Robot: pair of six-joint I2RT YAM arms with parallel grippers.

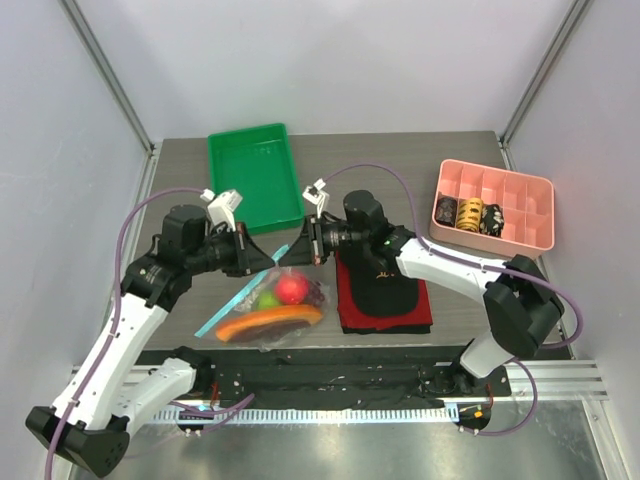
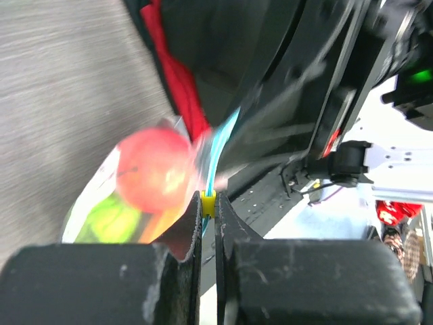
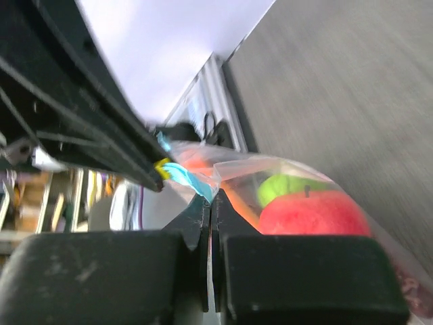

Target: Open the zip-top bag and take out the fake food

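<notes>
The slider is still at the zip's far end, so my left gripper will next drag it back along the zip to the zip's near end (image 1: 203, 330) and let go.
The clear zip-top bag (image 1: 270, 310) lies at the table's front centre, its blue-teal zip strip (image 1: 283, 250) lifted at the far end. Inside show a red apple (image 1: 291, 289), a green piece (image 1: 268, 298), an orange-rimmed melon slice (image 1: 270, 321) and dark grapes (image 1: 315, 291). My left gripper (image 1: 274, 256) is shut on the yellow zip slider (image 2: 208, 203) at the strip. My right gripper (image 1: 304, 247) is shut on the bag's teal strip (image 3: 196, 183) right beside it. The apple (image 3: 314, 213) and green piece (image 3: 287, 187) show through the plastic in the right wrist view.
A green tray (image 1: 254, 175) stands at the back centre. A pink divided box (image 1: 494, 204) with dark and yellow items is at the back right. A black cap over red cloth (image 1: 384, 290) lies right of the bag.
</notes>
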